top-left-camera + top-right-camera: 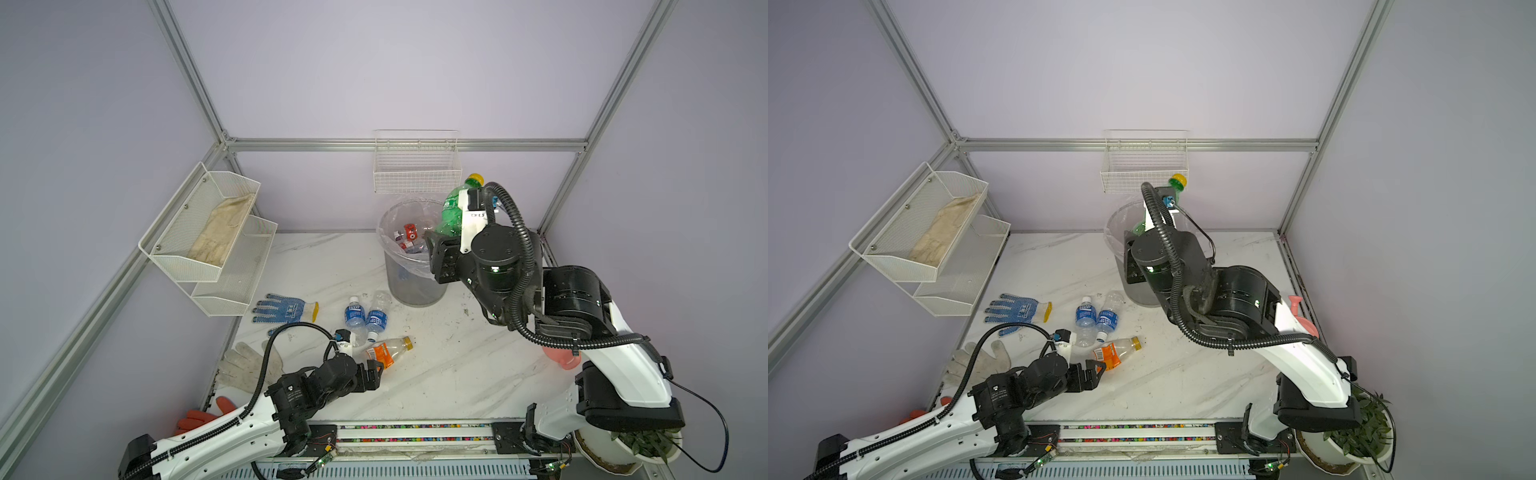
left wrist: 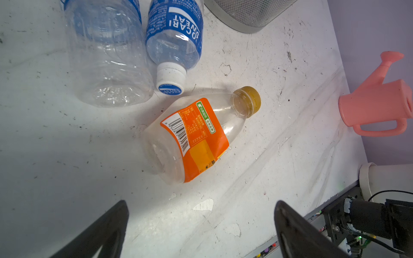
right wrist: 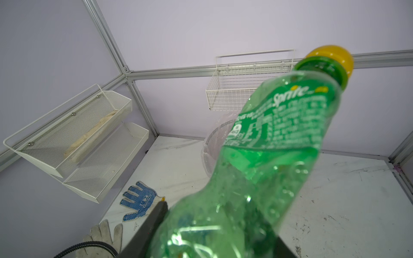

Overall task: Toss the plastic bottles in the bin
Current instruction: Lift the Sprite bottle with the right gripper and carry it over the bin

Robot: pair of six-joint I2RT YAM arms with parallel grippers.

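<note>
My right gripper needs to move outward, tip down over the bin's opening (image 1: 410, 238) (image 3: 218, 144) and let go of the Sprite bottle, because that opening is farther outward and lower than the gripper's fingers.
My right gripper (image 3: 219, 225) is shut on the lower body of a green Sprite bottle (image 1: 452, 208) with a yellow cap, held tilted above the rim of the grey mesh bin (image 1: 411, 291). Red-labelled bottles (image 1: 409, 232) lie inside the bin's clear bag. On the table lie an orange-labelled bottle (image 2: 196, 138) and two blue-labelled bottles (image 1: 354, 313) (image 1: 377, 318), side by side. My left gripper (image 2: 201, 205) hangs open just short of the orange-labelled bottle's base, with nothing between its fingers.
A blue-dotted glove (image 1: 286, 309), a white glove (image 1: 249, 365) and an orange glove (image 1: 199, 415) lie at the left. A pink watering can (image 2: 377, 105) stands by the right edge. White wire and mesh baskets (image 1: 415, 166) (image 1: 208, 232) hang on the walls. A potted plant (image 1: 640, 444) sits at front right.
</note>
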